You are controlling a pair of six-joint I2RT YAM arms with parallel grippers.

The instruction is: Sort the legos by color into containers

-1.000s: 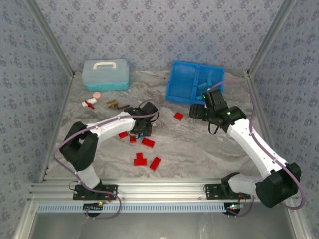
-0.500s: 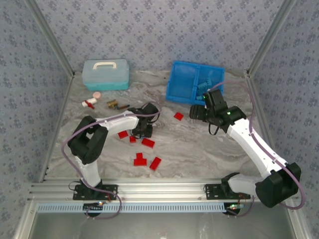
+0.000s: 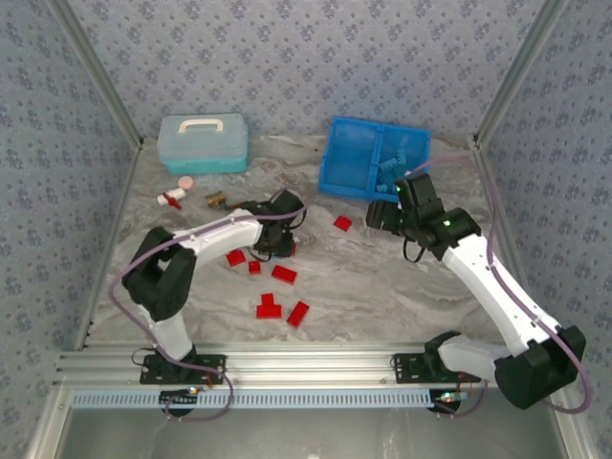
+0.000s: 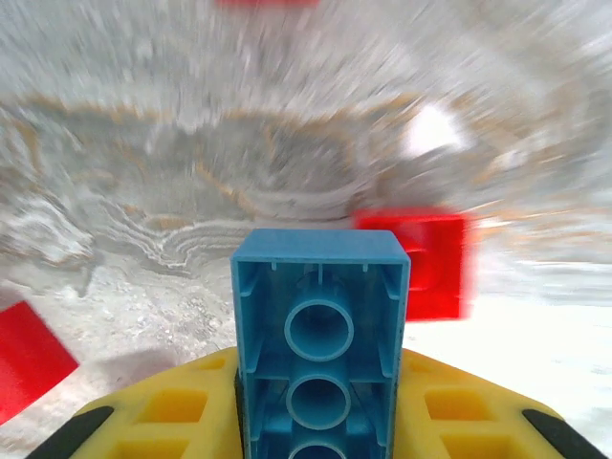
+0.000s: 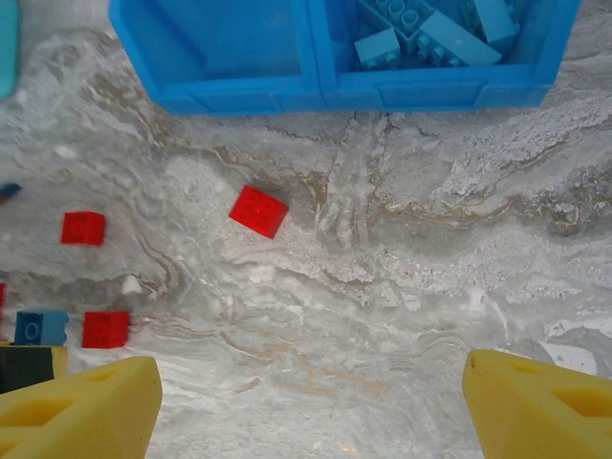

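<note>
The matching pile lies outward of my left gripper, so the gripper should lift next and swing outward over the section holding light blue legos to let go.
My left gripper (image 4: pixel 320 392) is shut on a light blue lego (image 4: pixel 320 287), whose hollow underside faces the camera between the yellow fingers (image 4: pixel 172 411). From above, that gripper (image 3: pixel 277 241) hovers over the scattered red legos (image 3: pixel 284 274), (image 3: pixel 268 308), (image 3: pixel 298 314). My right gripper (image 5: pixel 311 378) stands open over bare table in front of the bright blue tray (image 5: pixel 316 96), with a red lego (image 5: pixel 258 210) ahead of it. The tray (image 3: pixel 346 158) has two compartments, and the right one holds several light blue legos (image 5: pixel 421 29). Several red legos lie between the arms.
A pale blue lidded box (image 3: pixel 203 143) with a white handle stands at the back left. Small pink, white and brown odds and ends (image 3: pixel 177 196), (image 3: pixel 220 201) lie in front of it. Patterned walls with metal rails close in both sides.
The left gripper has shut on the light blue lego and moved slightly towards the back. The right arm has shifted a little to the right, still open.
</note>
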